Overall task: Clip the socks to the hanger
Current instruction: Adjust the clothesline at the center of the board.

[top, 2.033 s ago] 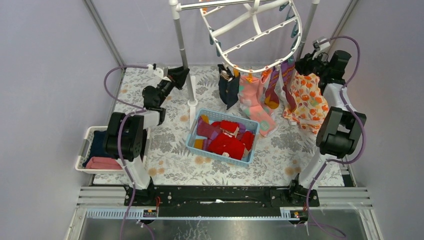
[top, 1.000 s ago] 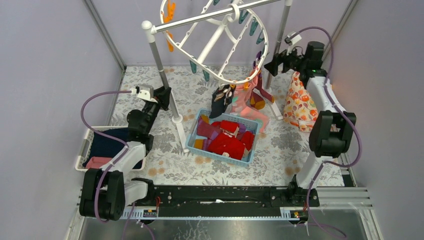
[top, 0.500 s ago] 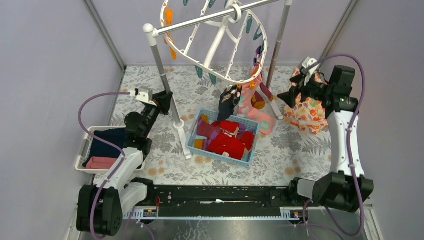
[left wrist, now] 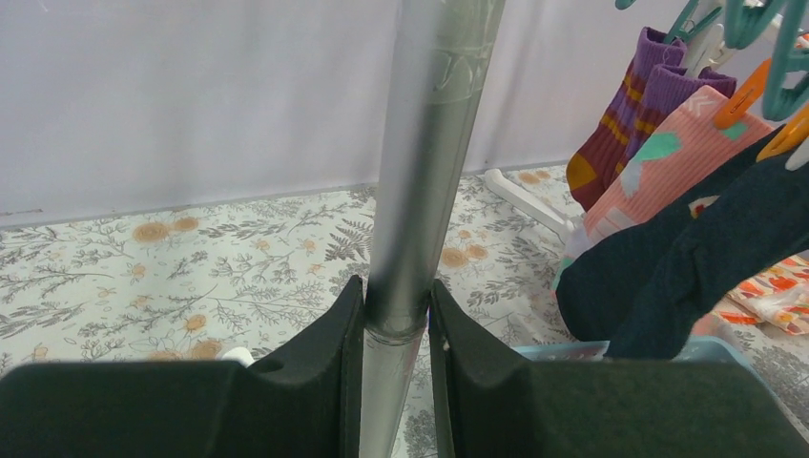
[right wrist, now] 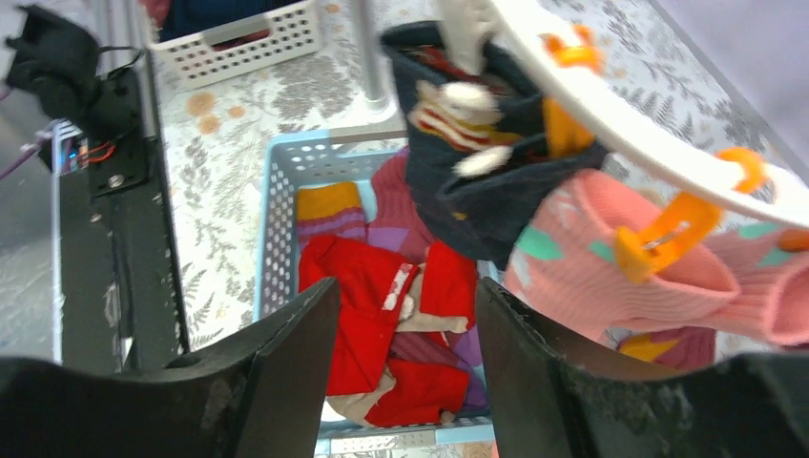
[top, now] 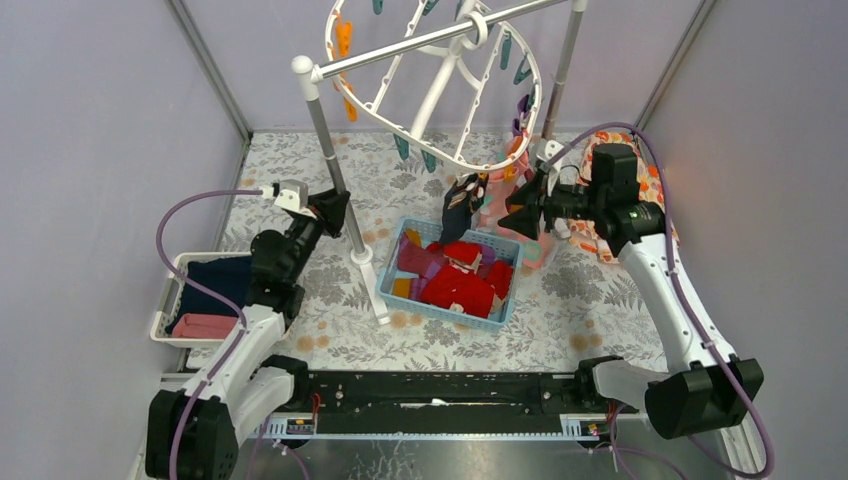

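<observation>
The left gripper should pull the rack's grey pole slightly back and toward the basket [top: 392,268] and then let go of it, because this pole carries the hanger's crossbar.
The white oval hanger [top: 440,75] hangs tilted from the rack's crossbar, with orange and teal clips. Navy [top: 460,205], pink [top: 495,200] and maroon socks hang from its near rim. Loose red socks [top: 460,285] fill the blue basket [top: 392,268]. My left gripper [top: 335,208] is shut on the rack's grey pole [left wrist: 420,191]. My right gripper [top: 515,215] is open and empty, above the basket's far right side, just beside the hanging socks. In the right wrist view the red socks [right wrist: 372,315] lie between its fingers, the navy sock [right wrist: 487,181] and pink sock [right wrist: 591,277] above.
A white tray [top: 170,290] with folded navy and pink cloth sits at the left. An orange floral cloth [top: 655,190] lies behind my right arm. The rack's white foot [top: 365,258] stands left of the basket. The second rack pole [top: 560,70] rises at the back right.
My right arm has swung left from the floral cloth to over the basket's far side. The rack and hanger have shifted slightly, still held by my left gripper.
</observation>
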